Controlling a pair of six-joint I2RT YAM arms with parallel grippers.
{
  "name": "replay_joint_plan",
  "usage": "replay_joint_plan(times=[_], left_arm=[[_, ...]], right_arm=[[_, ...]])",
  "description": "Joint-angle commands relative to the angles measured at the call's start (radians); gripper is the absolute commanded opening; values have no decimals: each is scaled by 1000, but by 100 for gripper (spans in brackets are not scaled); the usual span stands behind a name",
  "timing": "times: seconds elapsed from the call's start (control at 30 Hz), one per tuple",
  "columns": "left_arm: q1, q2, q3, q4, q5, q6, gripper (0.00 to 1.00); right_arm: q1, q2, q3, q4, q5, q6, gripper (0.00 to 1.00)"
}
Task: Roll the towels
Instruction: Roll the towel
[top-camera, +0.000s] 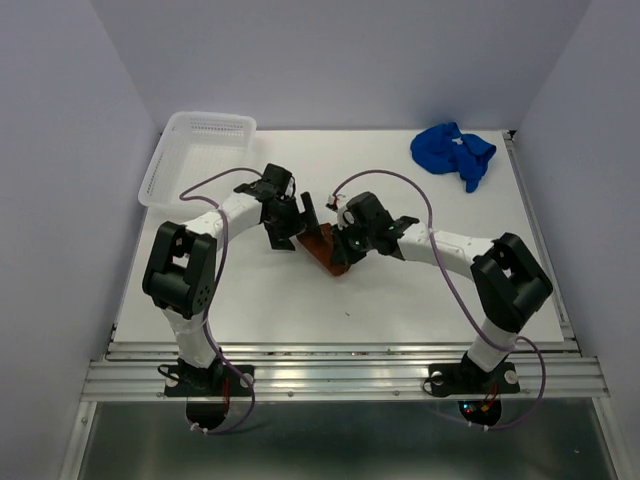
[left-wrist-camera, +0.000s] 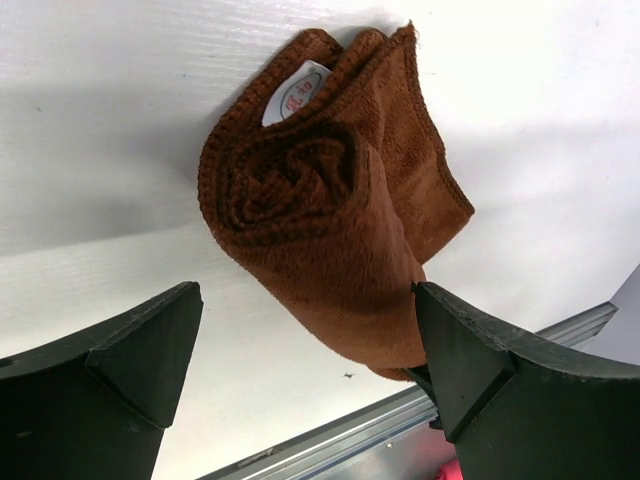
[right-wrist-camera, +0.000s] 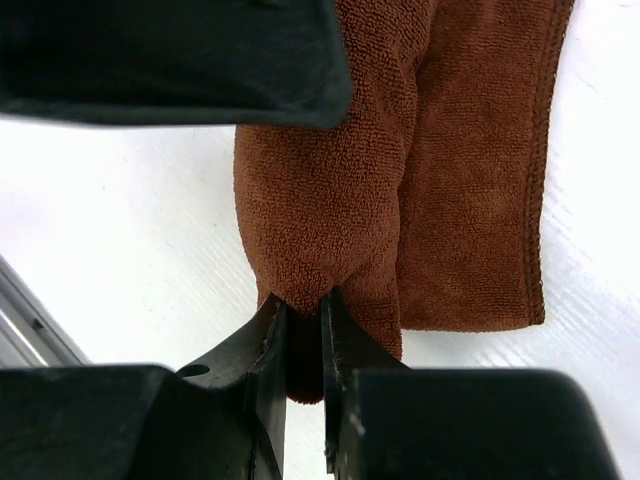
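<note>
The roll lies below my left gripper and to its right in the top view. The gripper moves down and over onto the roll's middle and closes next.
The rust-brown towel (top-camera: 322, 250) lies mid-table, partly rolled. In the left wrist view its roll (left-wrist-camera: 300, 200) shows a spiral end with the white tag (left-wrist-camera: 293, 95) above it. My left gripper (top-camera: 299, 228) is open wide to the left of the roll (left-wrist-camera: 305, 300) in the top view, and its right finger (left-wrist-camera: 470, 350) hovers just above the roll. My right gripper (top-camera: 345, 246) is shut on a pinched fold at the other end of the brown towel (right-wrist-camera: 330, 200), with its jaws (right-wrist-camera: 300, 308) clamping the cloth. The royal blue towel (top-camera: 455, 152) lies bunched at the back right.
A white mesh basket (top-camera: 165, 165) stands at the back left corner. The table's metal front rail (top-camera: 340, 365) runs along the near edge. In the right wrist view, a finger of the left gripper (right-wrist-camera: 170, 60) crosses the top.
</note>
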Motion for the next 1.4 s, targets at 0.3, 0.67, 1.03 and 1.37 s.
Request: replay_joint_plan(times=[0.3, 0.67, 1.03, 1.37], left_arm=[[6, -48, 29, 77, 74, 63, 99], [7, -10, 24, 123, 120, 87, 99], [4, 62, 37, 178, 154, 76, 99], [0, 128, 47, 227, 169, 58, 98]], right_arm=[[-240, 179, 141, 1, -558, 198, 1], [-354, 310, 142, 42, -648, 350, 1], [-428, 420, 167, 59, -658, 413, 3], [-428, 483, 222, -14, -551, 355, 16]])
